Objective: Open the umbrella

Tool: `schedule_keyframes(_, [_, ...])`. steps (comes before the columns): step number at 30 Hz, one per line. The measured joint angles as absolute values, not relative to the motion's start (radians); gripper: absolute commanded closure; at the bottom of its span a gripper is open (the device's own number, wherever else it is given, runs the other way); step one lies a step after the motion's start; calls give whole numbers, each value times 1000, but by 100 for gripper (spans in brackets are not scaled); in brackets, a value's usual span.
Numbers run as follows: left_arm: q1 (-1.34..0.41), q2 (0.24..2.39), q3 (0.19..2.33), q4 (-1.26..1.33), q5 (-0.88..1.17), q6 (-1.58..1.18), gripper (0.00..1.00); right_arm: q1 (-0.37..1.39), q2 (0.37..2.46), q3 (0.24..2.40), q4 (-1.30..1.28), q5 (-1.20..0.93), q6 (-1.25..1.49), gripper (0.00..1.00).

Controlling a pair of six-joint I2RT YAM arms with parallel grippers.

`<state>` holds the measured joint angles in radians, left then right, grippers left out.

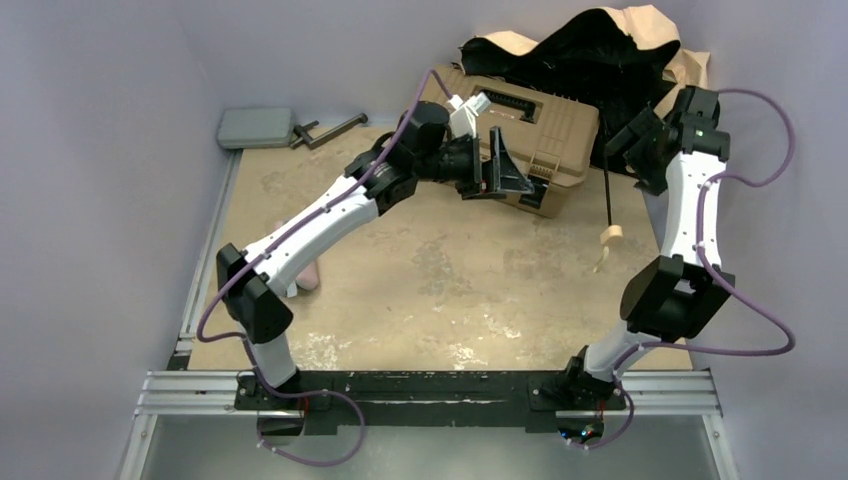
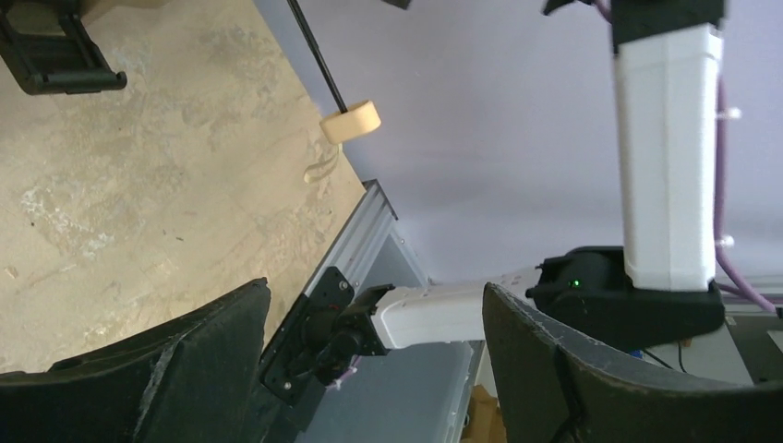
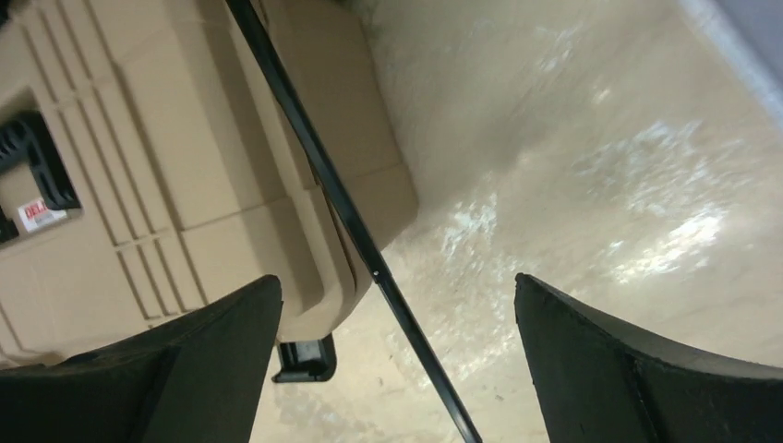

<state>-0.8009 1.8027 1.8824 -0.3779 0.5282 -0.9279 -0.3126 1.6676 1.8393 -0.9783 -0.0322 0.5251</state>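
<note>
My right gripper moves down and left in the top view next, turns its fingers in line with the umbrella's black stem and closes, since the stem slants below the gripper.
The umbrella (image 1: 590, 50) lies spread at the back right, its black underside and beige fabric behind the toolbox. Its thin black shaft (image 1: 606, 195) runs down to a cream knob handle (image 1: 609, 236), which also shows in the left wrist view as the knob (image 2: 351, 122). My right gripper (image 1: 618, 150) is open beside the upper shaft. In the right wrist view the shaft (image 3: 323, 175) passes between the spread fingers of that gripper (image 3: 397, 286) without touching them. My left gripper (image 1: 515, 172) hangs open and empty over the toolbox front; the same gripper (image 2: 374, 295) looks toward the right arm.
A tan toolbox (image 1: 545, 125) stands at the back centre, and the toolbox (image 3: 185, 138) fills the right wrist view's left side. A pink pouch (image 1: 308, 272) lies partly hidden behind the left arm. A grey pad (image 1: 255, 126) and a dark clamp (image 1: 325, 130) sit at the back left.
</note>
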Motion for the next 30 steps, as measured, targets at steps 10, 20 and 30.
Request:
schedule_keyframes(10, [-786,1634,1784,-384,550,-897,18,-384,1666,1518,-708,-318,624,28])
schedule_keyframes(20, [-754,1621,1768,-402,568,-880,19,-398,1660,1420,-483,-547,697,100])
schedule_keyframes(30, [-753,1621,1768,-411,574,-878,19,-398,1647,1584,-569,-512,729,100])
